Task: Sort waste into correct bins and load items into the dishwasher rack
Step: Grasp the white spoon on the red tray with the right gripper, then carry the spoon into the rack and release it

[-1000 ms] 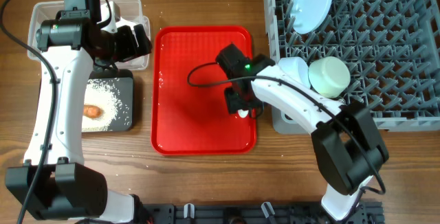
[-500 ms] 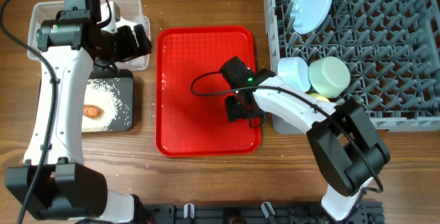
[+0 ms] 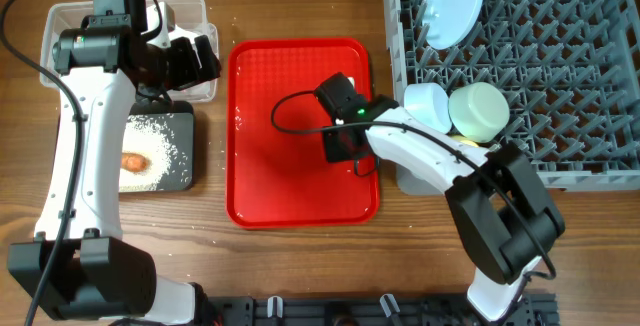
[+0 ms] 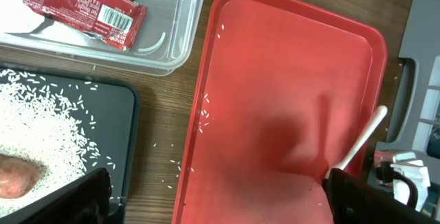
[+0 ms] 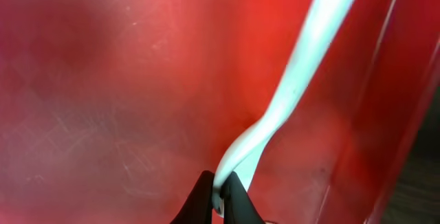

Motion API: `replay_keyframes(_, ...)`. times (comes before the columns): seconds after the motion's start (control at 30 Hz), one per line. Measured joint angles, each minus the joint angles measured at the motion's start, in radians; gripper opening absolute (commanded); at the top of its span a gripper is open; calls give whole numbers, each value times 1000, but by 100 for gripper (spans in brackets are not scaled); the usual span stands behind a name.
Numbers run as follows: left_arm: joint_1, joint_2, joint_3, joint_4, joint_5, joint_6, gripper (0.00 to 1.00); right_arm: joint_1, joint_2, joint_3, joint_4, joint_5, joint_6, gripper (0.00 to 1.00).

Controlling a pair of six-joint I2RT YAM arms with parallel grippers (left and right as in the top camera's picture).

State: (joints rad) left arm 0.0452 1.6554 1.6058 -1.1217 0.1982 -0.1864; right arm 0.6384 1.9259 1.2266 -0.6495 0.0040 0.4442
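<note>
My right gripper rises next, crosses beyond the green bowl, to the right in the overhead view, and releases the spoon (image 3: 358,166) where the grey rack's bare wires lie.
My right gripper (image 5: 220,193) is shut on the end of the white spoon (image 5: 302,66), low over the flat red tray (image 3: 290,186) near its right rim. From overhead only a bit of the spoon (image 3: 358,166) shows beside the right gripper (image 3: 345,151). My left gripper (image 4: 220,203) hangs open and holds nothing, above the gap between the bins and the red tray. The clear tub (image 4: 179,38) holds a red wrapper (image 4: 82,11). The black tray (image 3: 175,171) holds rice (image 3: 155,141) and a piece of sausage (image 3: 133,161). The grey rack (image 3: 560,86) carries a plate (image 3: 450,6) and two bowls (image 3: 428,106) (image 3: 478,109).
Stray rice grains (image 4: 205,117) lie on the wood and along the red tray's left rim. The rack's front left corner stands just right of the red tray, close to my right arm. The left arm reaches over the clear tub.
The right gripper's jaws have closed on the spoon's end, and the gripper has shifted slightly toward the back of the red tray. The left arm has not moved.
</note>
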Motion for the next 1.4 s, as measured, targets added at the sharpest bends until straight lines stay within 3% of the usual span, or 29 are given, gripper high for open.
replay_keyframes(0.2,0,0,0,0,0,0,100,0,12,35,-68,9,-4,4)
replay_keyframes(0.37,0,0,0,0,0,0,100,-1,27,120,-230,68,-4,4)
replay_keyframes(0.67,0,0,0,0,0,0,100,-12,-426,186,-323,212,15,4)
replay_keyframes(0.8,0,0,0,0,0,0,100,-166,-567,190,-476,354,183,4)
replay_keyframes(0.97,0,0,0,0,0,0,100,-493,-577,178,-603,407,393,4)
replay_keyframes(1.13,0,0,0,1,0,0,100,-651,-575,56,-549,385,548,4)
replay_keyframes(1.33,0,0,0,0,0,0,100,-660,-572,-141,-314,328,604,4)
replay_keyframes(1.37,0,0,0,0,0,0,100,-660,-572,-168,-273,325,612,8)
replay_keyframes(1.4,0,0,0,1,0,0,100,-660,-572,-195,-245,319,617,18)
